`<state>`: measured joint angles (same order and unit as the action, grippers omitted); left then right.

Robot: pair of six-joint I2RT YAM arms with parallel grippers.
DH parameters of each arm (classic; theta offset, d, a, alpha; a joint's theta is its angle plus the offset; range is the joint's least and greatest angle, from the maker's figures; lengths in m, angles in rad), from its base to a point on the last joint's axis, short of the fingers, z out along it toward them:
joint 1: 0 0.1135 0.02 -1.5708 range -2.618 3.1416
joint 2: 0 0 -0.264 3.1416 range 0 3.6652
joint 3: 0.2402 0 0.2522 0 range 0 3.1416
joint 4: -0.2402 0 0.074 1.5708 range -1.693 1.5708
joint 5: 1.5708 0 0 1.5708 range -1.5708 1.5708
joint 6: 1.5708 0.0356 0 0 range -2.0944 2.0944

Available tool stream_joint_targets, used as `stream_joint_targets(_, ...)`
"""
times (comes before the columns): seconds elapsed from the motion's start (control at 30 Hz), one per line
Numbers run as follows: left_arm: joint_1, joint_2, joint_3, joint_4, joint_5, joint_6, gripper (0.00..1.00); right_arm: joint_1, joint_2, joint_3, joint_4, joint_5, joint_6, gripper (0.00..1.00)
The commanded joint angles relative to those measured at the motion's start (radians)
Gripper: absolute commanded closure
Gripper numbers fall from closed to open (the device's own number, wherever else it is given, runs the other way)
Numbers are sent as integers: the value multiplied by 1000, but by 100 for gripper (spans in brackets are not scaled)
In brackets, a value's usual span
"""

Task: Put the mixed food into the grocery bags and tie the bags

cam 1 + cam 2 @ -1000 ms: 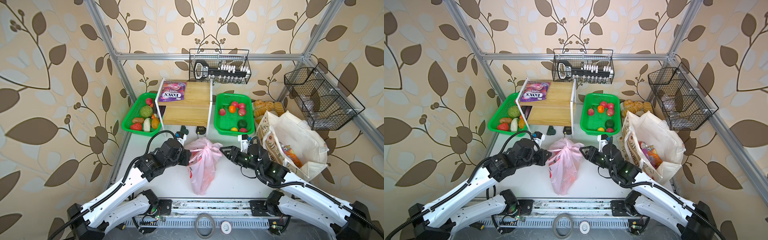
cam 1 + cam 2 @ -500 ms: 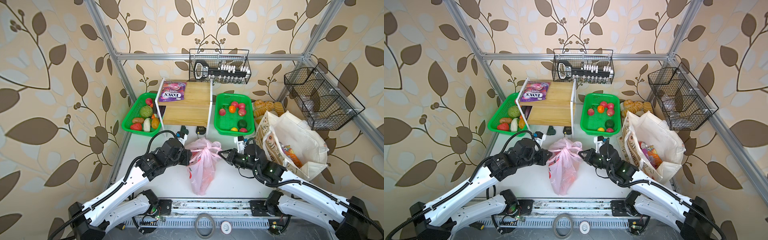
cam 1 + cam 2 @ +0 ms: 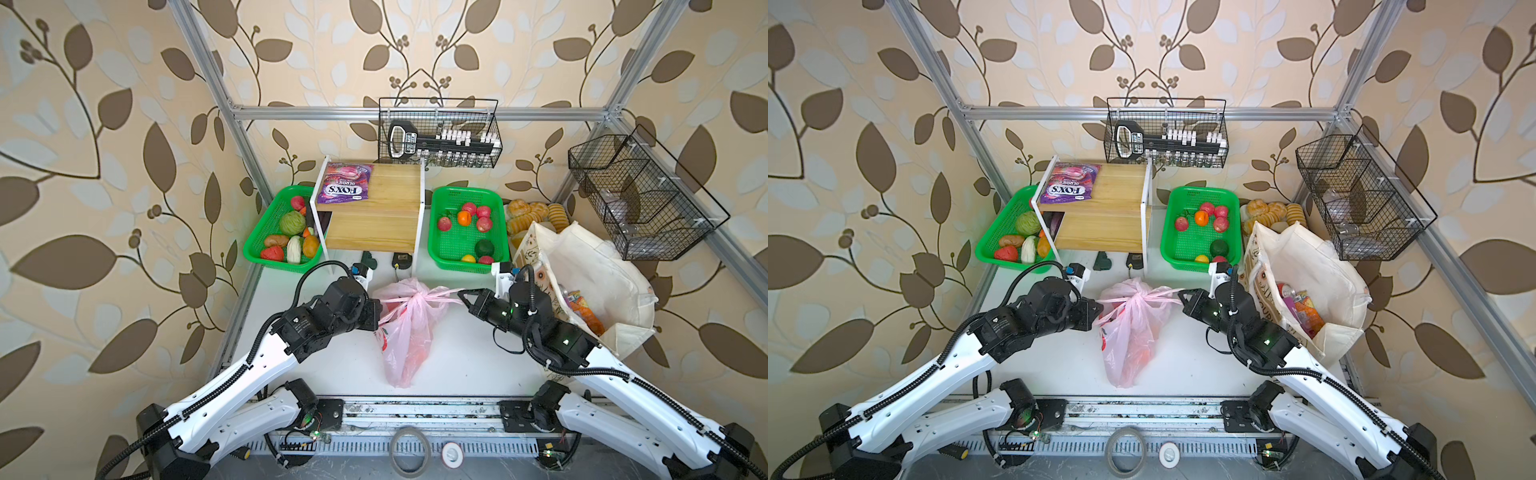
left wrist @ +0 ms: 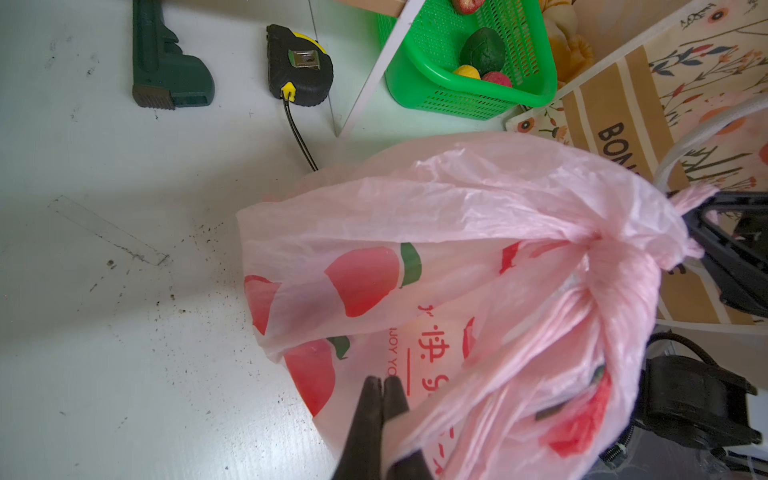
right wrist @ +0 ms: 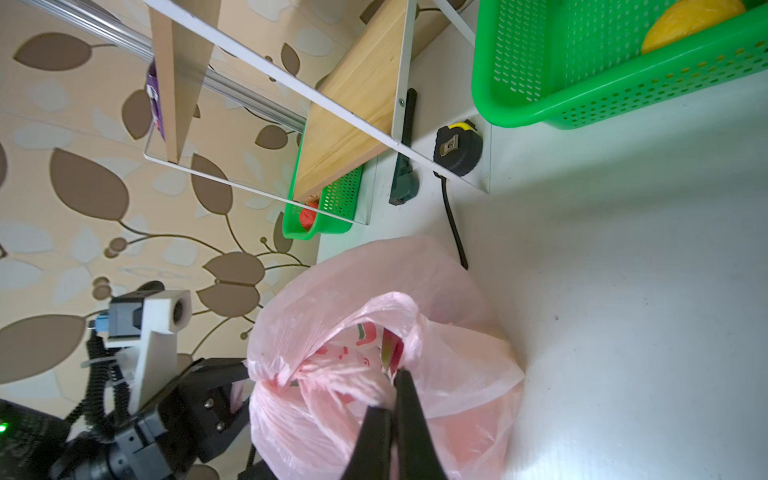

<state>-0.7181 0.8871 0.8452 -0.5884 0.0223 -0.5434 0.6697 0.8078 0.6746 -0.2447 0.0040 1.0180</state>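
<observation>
The crossed handles should get tighter next as I pull my right gripper down and away from the knot (image 3: 415, 297). The strand should then be let go over the bare tabletop below the gripper.
The thin pink bag (image 3: 409, 336) (image 3: 1129, 332) lies in the middle of the white table, its two handles crossed into a knot (image 3: 415, 297) at the top. My left gripper (image 3: 379, 320) (image 4: 382, 380) is shut on the handle strand that runs left of the knot. On the other side, my right gripper (image 3: 461, 296) (image 5: 395, 390) is shut on the strand stretched right. The cream canvas tote (image 3: 594, 266) (image 3: 1308, 257) stands open at the right. Inside it are an orange packet (image 3: 1308, 311) and a red can (image 3: 1285, 289). Red shapes show faintly through the pink plastic.
Two green baskets (image 3: 282, 232) (image 3: 467, 228) of fruit and vegetables flank a wooden shelf (image 3: 374, 208) that bears a purple FOX'S packet (image 3: 345, 189). Bread rolls (image 3: 536, 212) lie behind the tote. A tape measure (image 4: 299, 66) and a green wrench (image 4: 162, 62) lie under the shelf.
My right gripper closed on the pink bag's right handle strand and drew it to the right, pulling it taut. The left gripper kept its hold and barely moved.
</observation>
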Motion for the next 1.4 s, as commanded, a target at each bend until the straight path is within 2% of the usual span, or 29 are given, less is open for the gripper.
stream_joint_targets(0.0, 11, -14, 10, -18, -40, -4, 96, -10, 4, 63, -119, 104, -105, 100)
stream_joint_targets(0.13, 14, -29, 13, -102, -188, -1, 99, -38, 20, 111, -214, 311, -217, 100)
stream_joint_targets(0.2, 29, -51, -2, -135, -248, -3, 100, -74, 50, 123, -244, 374, -264, 100)
stream_joint_targets(0.37, 130, -133, -85, -163, -237, -49, 100, -172, 111, 45, -193, 383, -288, 100)
stream_joint_targets(0.5, 200, -173, -203, -168, -203, -141, 100, -177, 168, -40, -124, 343, -244, 100)
stream_joint_targets(0.6, 217, -181, -255, -177, -199, -209, 100, -176, 188, -38, -121, 321, -241, 100)
stream_joint_targets(0.73, 219, -209, -192, -228, -284, -230, 100, -176, 121, 72, -156, 360, -298, 100)
stream_joint_targets(0.87, 219, -239, -81, -271, -405, -184, 100, -175, 63, 198, -206, 476, -364, 100)
stream_joint_targets(0.97, 219, -236, -87, -284, -454, -198, 100, -177, 63, 190, -219, 551, -403, 100)
stream_joint_targets(1.1, 219, -236, -188, -280, -407, -314, 100, -178, 96, 85, -221, 546, -377, 100)
stream_joint_targets(1.23, 219, -277, -324, -210, -300, -431, 100, -177, 121, -3, -177, 482, -343, 100)
stream_joint_targets(1.37, 219, -312, -340, -164, -255, -427, 100, -179, 134, 13, -125, 358, -384, 100)
